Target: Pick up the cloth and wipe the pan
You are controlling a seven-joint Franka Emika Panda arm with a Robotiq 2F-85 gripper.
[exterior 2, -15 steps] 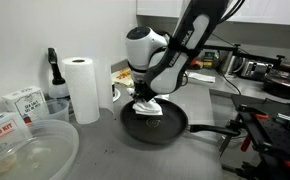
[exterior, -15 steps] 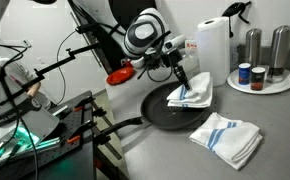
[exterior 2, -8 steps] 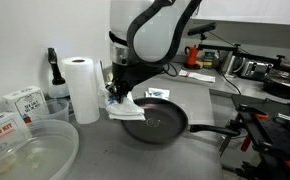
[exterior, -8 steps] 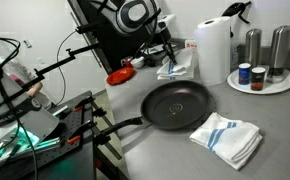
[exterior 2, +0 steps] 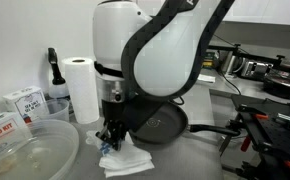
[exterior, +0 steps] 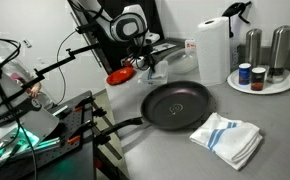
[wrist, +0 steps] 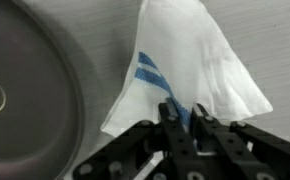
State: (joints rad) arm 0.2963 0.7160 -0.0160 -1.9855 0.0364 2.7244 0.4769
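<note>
My gripper eases away from the pan's dark rim and down next, and releases the white cloth on the bare counter beside the pan, since that counter lies below it.
The black pan (exterior: 180,105) (exterior 2: 163,125) sits on the grey counter, its handle pointing toward the counter's front edge. In an exterior view it is partly hidden behind the arm. My gripper (exterior 2: 113,142) is off the pan, low beside its rim, shut on a white cloth with blue stripes (exterior 2: 126,160) that hangs just above the counter. In the wrist view the fingers (wrist: 172,128) pinch the cloth (wrist: 200,70) at its near edge, and the pan (wrist: 35,90) lies to the left. A second striped cloth (exterior: 227,138) lies on the counter near the pan.
A paper towel roll (exterior: 213,50) (exterior 2: 82,88) stands close behind the gripper. A round tray with metal canisters (exterior: 261,76) is at the far corner. A clear plastic bowl (exterior 2: 30,150), boxes (exterior 2: 20,100) and a dark bottle (exterior 2: 53,75) stand beside the roll.
The gripper carried the cloth sideways from over the pan to beside its rim.
</note>
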